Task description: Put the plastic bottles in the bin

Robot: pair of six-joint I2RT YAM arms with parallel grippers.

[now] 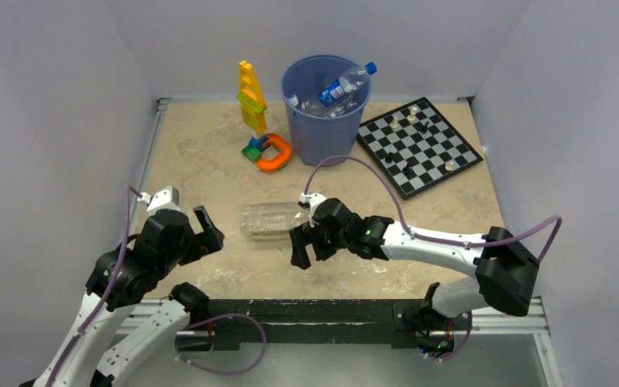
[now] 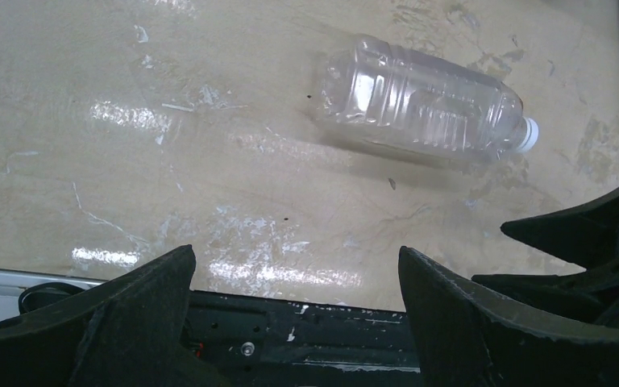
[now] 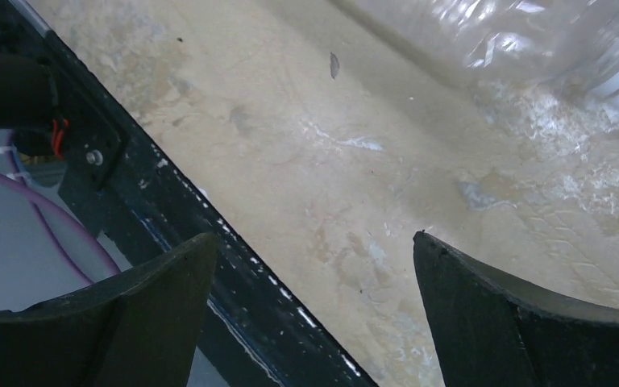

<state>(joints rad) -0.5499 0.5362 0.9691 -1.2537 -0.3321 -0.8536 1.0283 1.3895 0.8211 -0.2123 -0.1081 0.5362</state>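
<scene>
I need to lower my right gripper outward next and turn it end-on to close around the white cap, because that narrow part is below it and further outward.
A clear plastic bottle (image 1: 271, 219) with a white cap lies on its side on the table between my two grippers; it also shows in the left wrist view (image 2: 419, 103) and at the top of the right wrist view (image 3: 532, 36). The round blue bin (image 1: 325, 109) stands at the back with a blue-capped bottle (image 1: 346, 84) leaning out over its rim and more clear plastic inside. My left gripper (image 1: 208, 234) is open and empty, left of the lying bottle. My right gripper (image 1: 302, 248) is open and empty, just near-right of the bottle's cap end.
A yellow-green block tower (image 1: 250, 98) and an orange ring toy (image 1: 270, 151) stand left of the bin. A black-and-white chessboard (image 1: 419, 145) with pieces lies at the back right. The black base rail (image 1: 306, 310) runs along the near edge.
</scene>
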